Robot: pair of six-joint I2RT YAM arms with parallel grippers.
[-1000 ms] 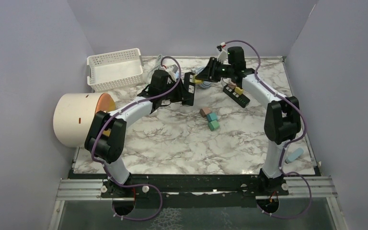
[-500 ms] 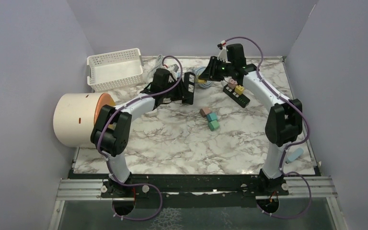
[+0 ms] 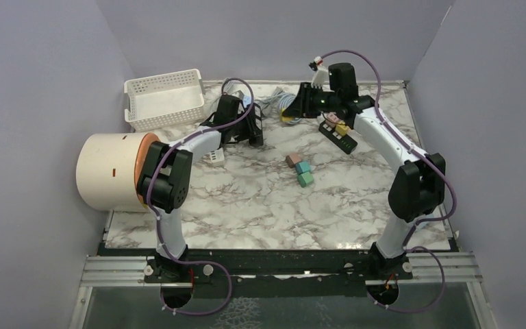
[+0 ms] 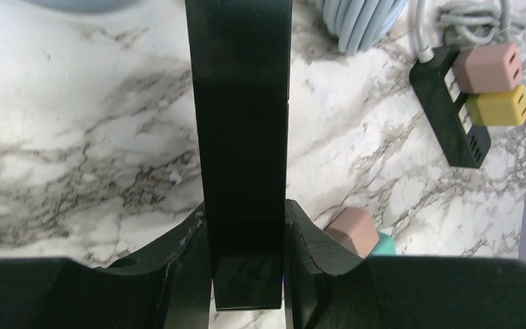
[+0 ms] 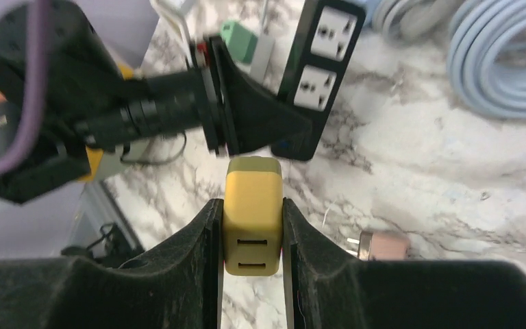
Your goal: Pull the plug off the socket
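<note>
The yellow plug [image 3: 285, 117] is out of the black power strip [image 3: 257, 131], so next I will move my right gripper back and down to empty table beside the loose pink plug.
My left gripper [image 4: 246, 277] is shut on a black power strip [image 4: 243, 123], which runs straight out from the jaws. In the top view the left gripper [image 3: 250, 129] holds the strip [image 3: 257, 131] at the back left of the table. My right gripper [image 5: 252, 257] is shut on a yellow plug [image 5: 251, 205]. The plug is out of the strip [image 5: 322, 65], with a small gap between them. In the top view the right gripper [image 3: 294, 112] holds the plug [image 3: 285, 117] just right of the strip.
A second black strip [image 3: 339, 137] with a pink and a yellow plug lies at the back right. A loose pink plug [image 5: 382, 244] lies on the table. Blue cable coils [image 5: 503, 62], coloured blocks [image 3: 300, 169], a white basket [image 3: 164, 99] and a cream cylinder [image 3: 109, 171] are around.
The left gripper has drawn the black strip to the left, away from the right gripper. The yellow plug stays in the right gripper, now apart from the strip.
</note>
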